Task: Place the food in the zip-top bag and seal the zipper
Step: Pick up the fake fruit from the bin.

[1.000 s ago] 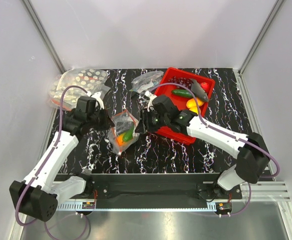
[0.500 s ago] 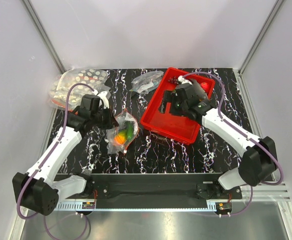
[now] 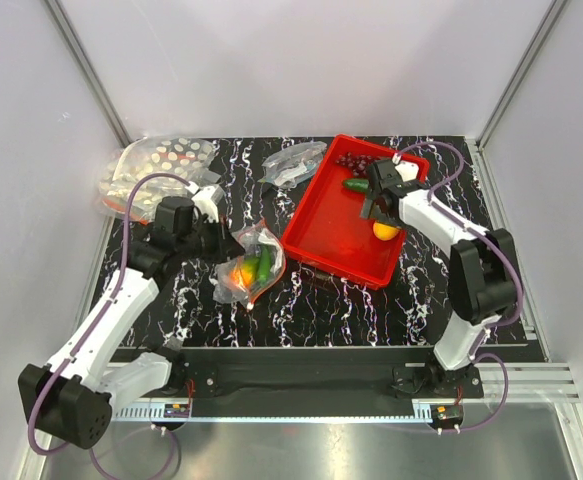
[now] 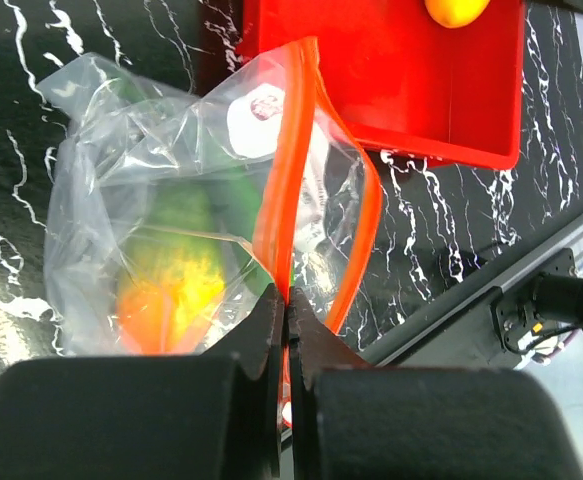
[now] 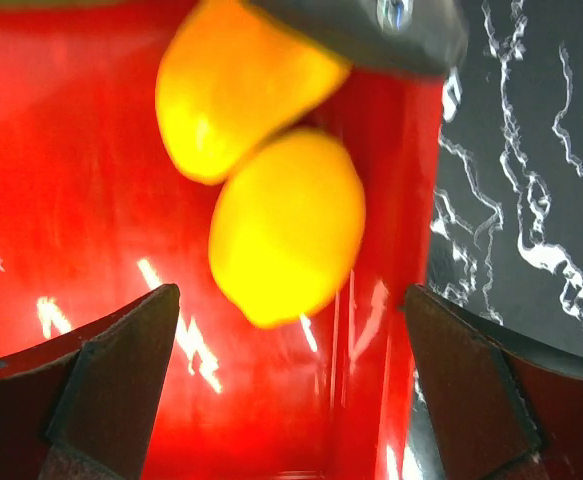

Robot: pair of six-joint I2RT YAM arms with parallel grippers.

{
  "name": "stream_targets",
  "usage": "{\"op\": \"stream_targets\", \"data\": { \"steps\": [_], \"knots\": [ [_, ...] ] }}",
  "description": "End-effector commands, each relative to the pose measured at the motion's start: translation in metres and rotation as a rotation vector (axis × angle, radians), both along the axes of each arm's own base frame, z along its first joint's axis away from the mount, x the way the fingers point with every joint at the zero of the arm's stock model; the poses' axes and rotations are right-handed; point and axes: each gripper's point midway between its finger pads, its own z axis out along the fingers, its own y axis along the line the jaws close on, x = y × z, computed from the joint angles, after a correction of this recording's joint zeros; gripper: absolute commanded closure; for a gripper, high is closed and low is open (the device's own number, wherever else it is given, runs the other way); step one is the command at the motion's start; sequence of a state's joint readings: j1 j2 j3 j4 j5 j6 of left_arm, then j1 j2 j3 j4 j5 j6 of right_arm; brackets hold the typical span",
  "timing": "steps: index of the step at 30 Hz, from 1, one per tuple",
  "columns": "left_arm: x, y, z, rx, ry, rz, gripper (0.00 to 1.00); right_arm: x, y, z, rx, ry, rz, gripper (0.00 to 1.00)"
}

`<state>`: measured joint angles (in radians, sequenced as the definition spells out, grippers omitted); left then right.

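Observation:
The robot's right gripper should next move down inside the tray's side, around the sides of the yellow lemon, and close, because its open fingers are still above the lemon.
The clear zip-top bag [image 3: 252,265] lies on the table left of the red tray [image 3: 321,235], with an orange-yellow mango [image 4: 171,295] and a green cucumber [image 4: 196,205] inside. Its orange zipper strip [image 4: 289,170] stands open in a loop. My left gripper [image 3: 221,238] is shut on that strip at the near mouth edge [image 4: 286,300]. My right gripper [image 3: 379,205] hangs open over the tray's right side, jaws wide just above a yellow lemon [image 5: 286,225]. A second yellow piece [image 5: 236,85] and the grey fish [image 5: 371,30] lie beyond it. A cucumber [image 3: 356,184] and purple grapes [image 3: 351,160] sit at the tray's back.
Clear bags with white round spots [image 3: 161,165] lie at the back left. A small greyish clear bag [image 3: 293,163] lies behind the tray's left corner. The tray's right wall [image 5: 391,300] runs close beside my right finger. The table's near edge [image 4: 491,290] is close to the bag.
My right gripper has left the bag and swung back right, across the tray to its right side. My left gripper has kept hold of the bag, which shifted slightly right.

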<state>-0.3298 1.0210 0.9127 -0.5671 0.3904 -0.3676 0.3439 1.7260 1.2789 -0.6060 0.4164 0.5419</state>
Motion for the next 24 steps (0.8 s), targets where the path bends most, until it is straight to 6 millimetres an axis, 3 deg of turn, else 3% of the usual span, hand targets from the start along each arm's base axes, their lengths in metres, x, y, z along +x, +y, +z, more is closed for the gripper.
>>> {"op": "stream_targets", "data": {
  "steps": [1,3,9,14,17,19,24],
  "knots": [
    [0.002,-0.012,0.021,-0.063,-0.087,-0.042,1.00,0.025,-0.006,0.006,-0.044,-0.052,-0.074,0.02],
    [0.002,-0.011,0.021,-0.062,-0.089,-0.034,1.00,0.034,-0.004,-0.010,-0.040,-0.039,-0.090,0.03],
    [0.001,-0.010,0.019,-0.059,-0.084,-0.030,1.00,0.036,-0.002,-0.032,-0.034,0.000,-0.117,0.11],
    [0.001,-0.008,0.018,-0.046,-0.084,-0.021,1.00,0.033,-0.008,-0.034,-0.047,-0.015,-0.147,0.19],
    [0.002,-0.008,0.017,-0.046,-0.082,-0.021,1.00,0.033,-0.002,-0.030,-0.011,-0.034,-0.115,0.40],
    [0.002,-0.009,0.017,-0.041,-0.083,-0.024,1.00,0.033,0.002,-0.016,0.013,-0.067,-0.077,0.57],
    [0.004,-0.009,0.011,-0.010,-0.064,-0.009,1.00,0.019,0.025,0.028,0.115,-0.148,0.054,0.62]
  ]
}}
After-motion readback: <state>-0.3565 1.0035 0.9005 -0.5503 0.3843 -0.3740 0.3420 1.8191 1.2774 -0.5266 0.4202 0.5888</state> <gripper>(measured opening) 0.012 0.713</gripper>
